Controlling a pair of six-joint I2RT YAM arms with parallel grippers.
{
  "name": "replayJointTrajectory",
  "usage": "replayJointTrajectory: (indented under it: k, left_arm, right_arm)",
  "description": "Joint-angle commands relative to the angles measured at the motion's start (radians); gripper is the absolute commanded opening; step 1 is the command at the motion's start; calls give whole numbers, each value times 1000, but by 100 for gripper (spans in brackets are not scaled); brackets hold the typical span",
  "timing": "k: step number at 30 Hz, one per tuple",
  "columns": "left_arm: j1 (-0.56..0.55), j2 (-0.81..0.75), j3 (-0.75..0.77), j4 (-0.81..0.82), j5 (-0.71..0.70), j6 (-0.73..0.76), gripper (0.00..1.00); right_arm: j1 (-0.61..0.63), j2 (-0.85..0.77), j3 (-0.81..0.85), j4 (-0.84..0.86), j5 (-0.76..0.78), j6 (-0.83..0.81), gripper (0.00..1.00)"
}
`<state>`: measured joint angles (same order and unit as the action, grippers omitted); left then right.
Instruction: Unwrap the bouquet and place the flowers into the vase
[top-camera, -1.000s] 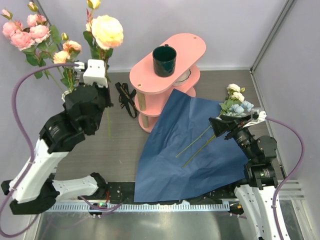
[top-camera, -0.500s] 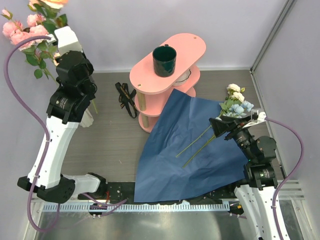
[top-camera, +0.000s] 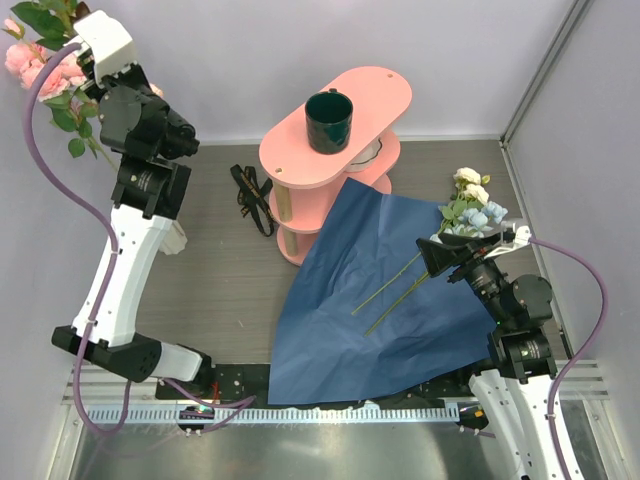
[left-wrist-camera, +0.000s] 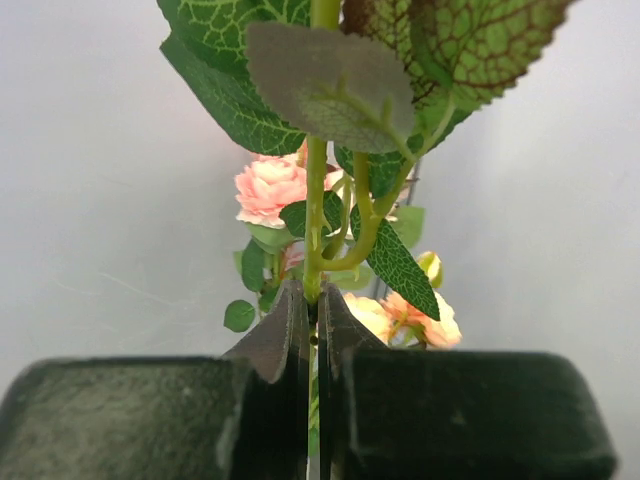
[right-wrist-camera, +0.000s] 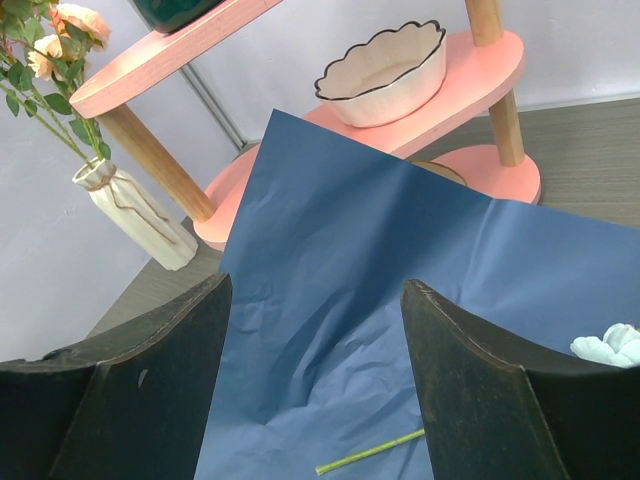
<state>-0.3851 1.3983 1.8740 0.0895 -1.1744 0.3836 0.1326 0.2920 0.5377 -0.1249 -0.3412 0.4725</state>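
The robot's left gripper will next move down beside the standing flowers, guide the green stem (left-wrist-camera: 315, 200) into the vase's opening and let go of it, because the stem is still raised high.
My left gripper (left-wrist-camera: 312, 295) is shut on the green stem (left-wrist-camera: 315, 200) of a leafy flower. In the top view it is raised high at the far left corner (top-camera: 70, 20), above the pink and peach flowers (top-camera: 30, 62) that stand in the cream ribbed vase (right-wrist-camera: 135, 215). The arm hides most of that vase (top-camera: 173, 238). The bouquet is undone: its blue wrapping paper (top-camera: 380, 300) lies spread flat and the black ribbon (top-camera: 255, 195) lies apart. Two flowers (top-camera: 475, 205) rest on the paper. My right gripper (right-wrist-camera: 315, 330) hangs open over it, holding nothing.
A pink tiered shelf (top-camera: 385, 90) stands at the back middle with a dark green mug (top-camera: 329, 120) on top and a scalloped bowl (right-wrist-camera: 385, 75) on a lower tier. Walls close in on the left, back and right.
My left arm has lifted and swung to the far left corner with the flower, whose peach bloom has gone out of the top view. The right arm has not moved.
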Motion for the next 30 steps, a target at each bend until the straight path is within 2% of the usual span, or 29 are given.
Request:
replayJointTrajectory:
  k: [1,21,30]
  left_arm:
    - [49,-2,37,184,-53,113,0]
    - [146,71,-9,227,-70,81,0]
    - [215,114,-56,130,-113,-35,0]
  right_arm:
    - [16,-13,1,31,24,-15,75]
    - [19,-16,4,19,28,-20,75]
    - [22,-10,1,24,30,-18,74]
